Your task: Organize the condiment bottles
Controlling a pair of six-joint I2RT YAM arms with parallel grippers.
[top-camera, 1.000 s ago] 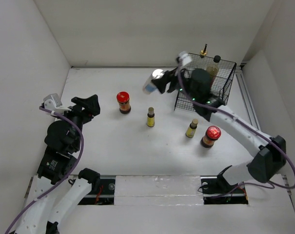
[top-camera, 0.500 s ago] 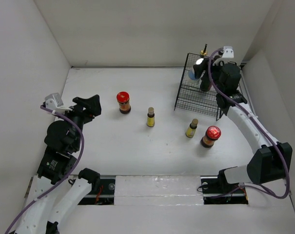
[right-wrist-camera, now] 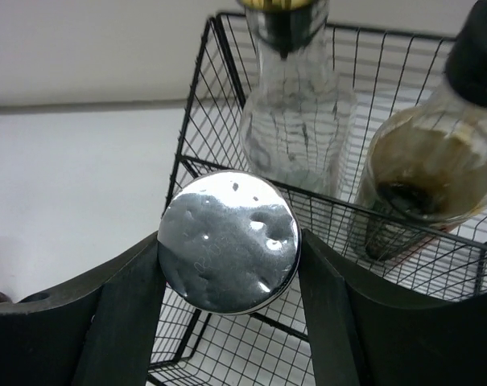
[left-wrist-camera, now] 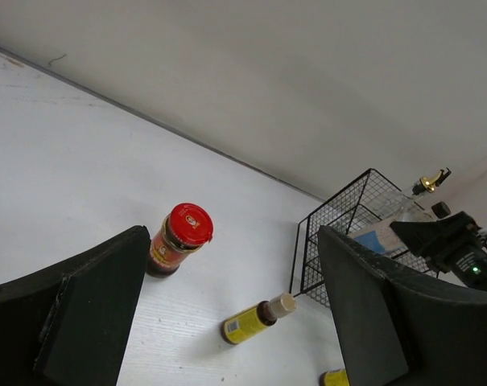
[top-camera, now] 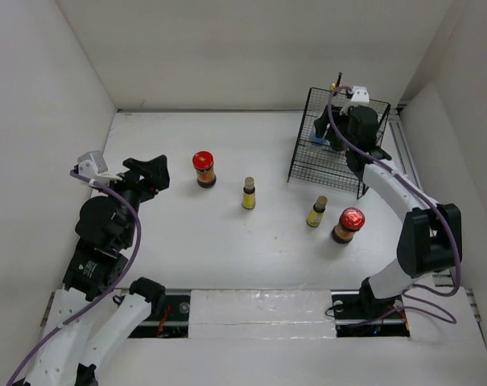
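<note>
My right gripper lowers and releases the shaker (top-camera: 317, 129) on the bottom of the basket in front of the clear gold-spouted bottle next, since that spot lies below the gripper.
My right gripper (top-camera: 323, 130) is inside the black wire basket (top-camera: 307, 165), shut on the white blue-labelled shaker (top-camera: 317, 129). In the right wrist view the shaker's shiny metal top (right-wrist-camera: 229, 241) is clamped between both fingers. Behind it in the basket stand the clear gold-spouted bottle (right-wrist-camera: 295, 121) and the dark black-capped bottle (right-wrist-camera: 424, 177). On the table stand a red-lidded jar (top-camera: 204, 169), a yellow-labelled bottle (top-camera: 249, 193), a second one (top-camera: 316, 211) and another red-lidded jar (top-camera: 348, 225). My left gripper (top-camera: 150, 173) hovers open and empty, left of the first jar (left-wrist-camera: 179, 241).
The basket (right-wrist-camera: 196, 104) sits in the back right corner, close to the right wall. White walls enclose the table on three sides. In the left wrist view the nearer yellow-labelled bottle (left-wrist-camera: 255, 319) stands between the open fingers' sightline and the basket (left-wrist-camera: 340, 233).
My right gripper carried the shaker from left of the basket, over its rim and down inside. The left arm has barely shifted.
</note>
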